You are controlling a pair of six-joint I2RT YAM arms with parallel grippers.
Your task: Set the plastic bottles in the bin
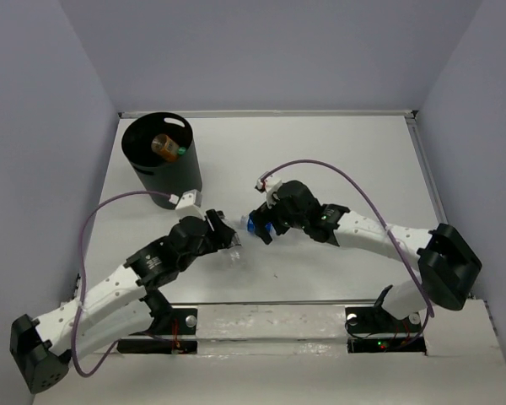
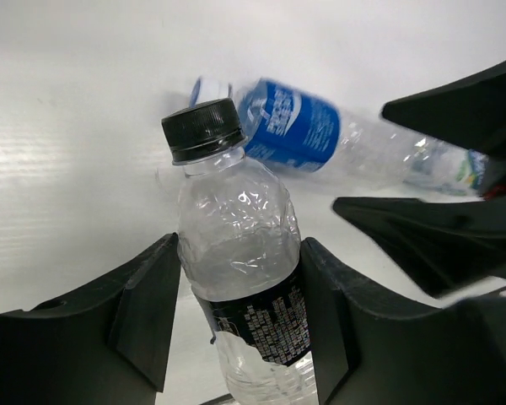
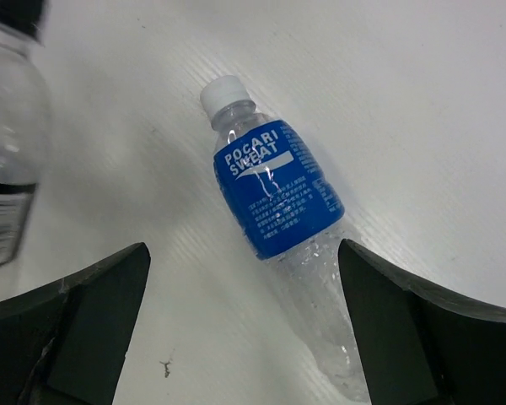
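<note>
My left gripper should go up and outward over the black bin's opening [image 1: 158,140], which is to its left in the top view. Then it should let go of the bottle with the black cap inside the bin's rim.
My left gripper [image 1: 228,237] [image 2: 240,253] is shut on a clear bottle with a black cap and dark label [image 2: 236,253], both fingers against its sides. That bottle also shows at the left edge of the right wrist view [image 3: 7,160]. A clear bottle with a blue label and white cap [image 3: 278,190] lies on the table; it also shows in the left wrist view [image 2: 291,126] and the top view [image 1: 252,225]. My right gripper [image 1: 261,228] [image 3: 243,253] is open above it, jaws straddling its lower body. The black bin [image 1: 170,175] stands at the back left with an orange bottle [image 1: 164,146] inside.
The white table [image 1: 320,152] is walled on three sides by grey panels. The two grippers are close together at the table's middle; the right gripper's fingers [image 2: 438,236] show at the right of the left wrist view. A cable loops above each arm.
</note>
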